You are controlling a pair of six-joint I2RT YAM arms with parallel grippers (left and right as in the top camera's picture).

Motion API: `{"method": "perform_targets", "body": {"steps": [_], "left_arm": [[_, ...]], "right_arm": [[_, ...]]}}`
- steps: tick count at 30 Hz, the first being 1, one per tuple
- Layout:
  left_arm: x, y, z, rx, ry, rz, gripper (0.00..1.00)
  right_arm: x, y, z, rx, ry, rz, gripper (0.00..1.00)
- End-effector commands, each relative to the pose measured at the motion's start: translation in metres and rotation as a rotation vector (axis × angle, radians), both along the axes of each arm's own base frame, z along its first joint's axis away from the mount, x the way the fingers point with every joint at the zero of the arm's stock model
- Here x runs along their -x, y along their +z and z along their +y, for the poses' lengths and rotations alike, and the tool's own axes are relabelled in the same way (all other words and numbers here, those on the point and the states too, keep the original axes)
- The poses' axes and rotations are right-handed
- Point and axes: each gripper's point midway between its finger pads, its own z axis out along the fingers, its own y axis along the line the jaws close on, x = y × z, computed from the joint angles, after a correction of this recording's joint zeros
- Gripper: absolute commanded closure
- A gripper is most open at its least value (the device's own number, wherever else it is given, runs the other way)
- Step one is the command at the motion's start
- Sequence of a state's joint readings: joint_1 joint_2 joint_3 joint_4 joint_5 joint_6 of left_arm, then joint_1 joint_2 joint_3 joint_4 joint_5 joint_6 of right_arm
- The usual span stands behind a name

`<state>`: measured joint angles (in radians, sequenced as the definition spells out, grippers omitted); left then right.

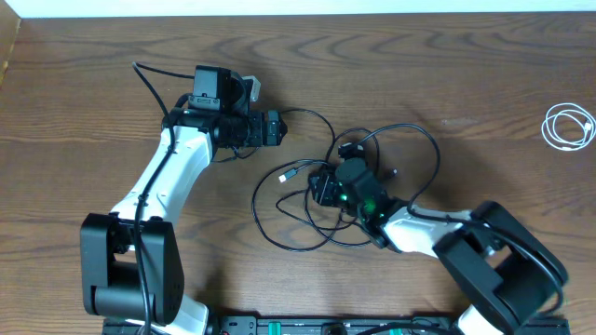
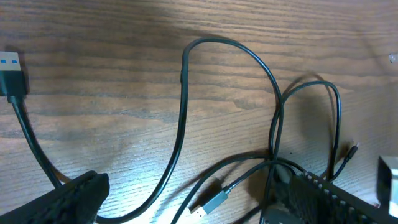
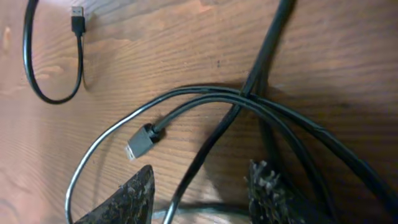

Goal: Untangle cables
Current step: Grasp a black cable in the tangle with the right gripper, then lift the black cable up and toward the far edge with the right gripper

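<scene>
I will next close both fingers of my right gripper on the black cable, low over the tangle.
Several thin black cables lie looped and crossed on the wooden table, knotted near the middle. One silver USB plug points left; it also shows in the left wrist view and the right wrist view. My right gripper sits low over the tangle, open; a black cable runs between its fingers. My left gripper is open at the tangle's upper left, its fingers either side of cable loops. The white cord lies coiled at the far right.
A black plug with a blue insert lies at the left edge of the left wrist view. Another plug ends a loop at the top left of the right wrist view. The table's back edge runs along the top.
</scene>
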<state>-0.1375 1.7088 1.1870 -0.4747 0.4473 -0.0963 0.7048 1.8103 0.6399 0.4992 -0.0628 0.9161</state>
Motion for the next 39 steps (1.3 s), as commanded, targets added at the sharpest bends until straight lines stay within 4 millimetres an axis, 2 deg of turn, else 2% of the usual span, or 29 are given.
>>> {"method": "perform_targets", "body": {"steps": [1,9,22,35,39], "left_arm": [[0.002,0.005,-0.001,0.007,-0.016,-0.01,0.02],[0.002,0.005,-0.001,0.007,-0.016,-0.01,0.02],[0.002,0.005,-0.001,0.007,-0.016,-0.01,0.02],[0.002,0.005,-0.001,0.007,-0.016,-0.01,0.02],[0.002,0.005,-0.001,0.007,-0.016,-0.01,0.02]], "right_arm": [[0.003,-0.006,0.008,-0.063,-0.018,0.054,0.56],[-0.004,0.003,0.012,-0.096,-0.018,0.015,0.63],[-0.006,0.001,0.008,-0.079,-0.048,0.012,0.68],[-0.003,-0.02,0.002,-0.038,-0.06,0.046,0.66],[-0.007,-0.028,-0.006,0.002,-0.101,0.04,0.79]]}}
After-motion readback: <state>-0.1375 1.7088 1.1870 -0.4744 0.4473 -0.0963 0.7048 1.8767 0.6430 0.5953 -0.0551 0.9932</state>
